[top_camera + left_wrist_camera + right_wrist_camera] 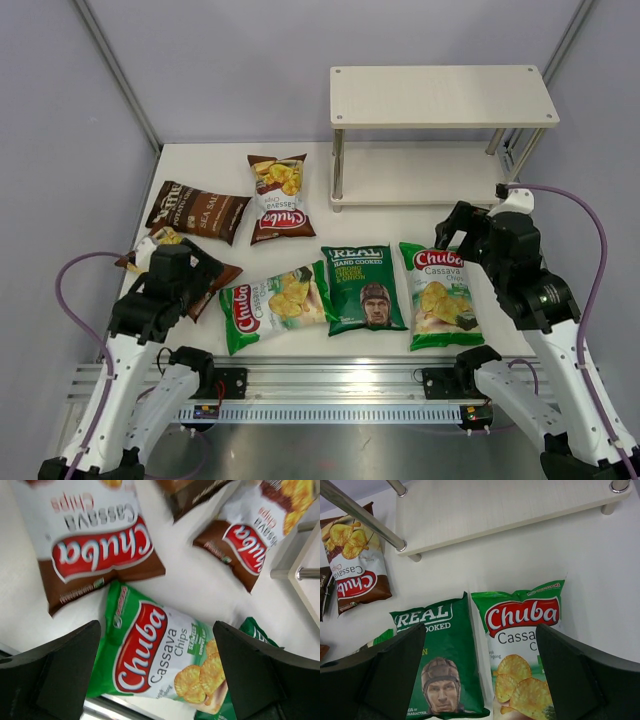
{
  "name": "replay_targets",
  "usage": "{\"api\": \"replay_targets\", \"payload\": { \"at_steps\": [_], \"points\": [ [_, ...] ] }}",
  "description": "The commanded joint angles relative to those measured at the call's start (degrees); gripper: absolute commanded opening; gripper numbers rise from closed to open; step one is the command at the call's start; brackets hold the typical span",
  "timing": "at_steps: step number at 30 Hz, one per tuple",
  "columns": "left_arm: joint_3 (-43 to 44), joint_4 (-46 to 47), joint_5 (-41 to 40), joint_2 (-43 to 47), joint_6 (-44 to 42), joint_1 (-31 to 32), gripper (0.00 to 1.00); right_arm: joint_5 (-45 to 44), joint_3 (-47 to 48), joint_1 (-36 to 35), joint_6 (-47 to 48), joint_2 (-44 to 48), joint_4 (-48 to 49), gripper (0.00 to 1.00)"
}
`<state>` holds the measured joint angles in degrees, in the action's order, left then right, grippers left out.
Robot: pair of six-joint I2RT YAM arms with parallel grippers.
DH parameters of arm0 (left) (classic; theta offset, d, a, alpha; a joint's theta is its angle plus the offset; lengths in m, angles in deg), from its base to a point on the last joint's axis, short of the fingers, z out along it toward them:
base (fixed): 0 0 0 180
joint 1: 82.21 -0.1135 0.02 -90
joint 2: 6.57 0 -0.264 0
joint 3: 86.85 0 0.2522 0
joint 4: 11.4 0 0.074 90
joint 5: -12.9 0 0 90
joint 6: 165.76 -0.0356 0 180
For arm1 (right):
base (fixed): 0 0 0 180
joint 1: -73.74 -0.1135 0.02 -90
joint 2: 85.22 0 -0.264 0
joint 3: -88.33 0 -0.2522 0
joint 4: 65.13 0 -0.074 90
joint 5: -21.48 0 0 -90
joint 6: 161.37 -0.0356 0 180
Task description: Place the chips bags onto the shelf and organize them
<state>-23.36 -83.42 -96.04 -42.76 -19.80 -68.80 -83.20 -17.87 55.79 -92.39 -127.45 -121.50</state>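
Observation:
The robot's left gripper will go back down to the logo end of the tilted green Chuba (247,311) (138,646) bag next, since the bag's other end meets the REAL bag.
Six chips bags lie flat on the white table. The dark-brown Sea Salt bag (198,211) and a brown Chuba bag (279,198) are at the back left. Another brown Chuba bag (95,545) lies partly under my left gripper (190,262). In front are a tilted green Chuba bag (272,303), the REAL bag (364,289) and a second green Chuba bag (439,295). The left gripper (156,635) hangs open above the tilted green bag (155,655). My right gripper (480,645) is open over the REAL bag (440,650) and green Chuba bag (522,630). The shelf (440,95) stands at the back right, with nothing on either board.
Grey walls close in the table on the left, back and right. A metal rail (330,380) with the arm bases runs along the near edge. The shelf's silver leg (365,520) and lower board (495,510) are just beyond my right gripper.

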Motion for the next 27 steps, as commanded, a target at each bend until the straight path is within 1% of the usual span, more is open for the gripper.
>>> {"api": "replay_targets", "payload": {
  "at_steps": [1, 2, 3, 5, 10, 15, 19, 21, 24, 25, 27],
  "points": [
    [-6.8, 0.7, 10.1, 1.0, 13.2, 0.2, 0.99, 3.2, -0.6, -0.2, -0.9, -2.6, 3.1, 0.99],
    [-10.2, 1.1, 11.4, 1.4, 14.5, 0.3, 0.99, 3.9, -0.8, -0.2, -0.9, -3.0, 3.0, 0.99],
    [-11.5, 1.4, 13.3, 1.5, 16.4, 0.2, 0.99, 4.1, -0.9, -0.2, -1.0, -3.5, 3.0, 0.99],
    [-14.6, 2.1, 15.1, 1.4, 17.2, 0.3, 0.99, 4.6, -1.5, -0.2, -1.0, -3.7, 3.1, 1.00],
    [-18.5, 2.4, 18.6, 0.8, 17.7, 0.7, 0.99, 3.7, -2.5, -0.2, -0.8, -2.9, 3.5, 1.00],
    [-22.7, 3.2, 23.6, 1.7, 20.4, 3.0, 0.99, 2.9, -2.5, -0.1, -0.3, -3.6, 4.0, 1.00],
    [-26.0, 4.5, 25.0, 0.8, 21.4, 4.8, 0.99, 4.6, -2.1, -0.2, -0.7, -4.3, 4.9, 0.99],
    [-26.9, 5.5, 24.5, 0.5, 21.6, 5.3, 0.99, 5.4, -2.2, -0.1, -1.2, -4.3, 5.3, 1.00],
    [-28.3, 6.8, 22.4, 0.2, 21.6, 5.4, 0.94, 6.7, -2.4, -0.1, -1.7, -4.3, 5.9, 0.99],
    [-28.6, 7.2, 21.9, 0.1, 21.6, 5.4, 0.87, 7.2, -2.4, -0.2, -1.8, -4.3, 6.0, 0.99],
    [-29.3, 8.3, 20.6, 0.0, 21.2, 5.5, 0.79, 7.7, -2.5, -0.2, -1.8, -4.3, 6.0, 1.00]
  ]
}}
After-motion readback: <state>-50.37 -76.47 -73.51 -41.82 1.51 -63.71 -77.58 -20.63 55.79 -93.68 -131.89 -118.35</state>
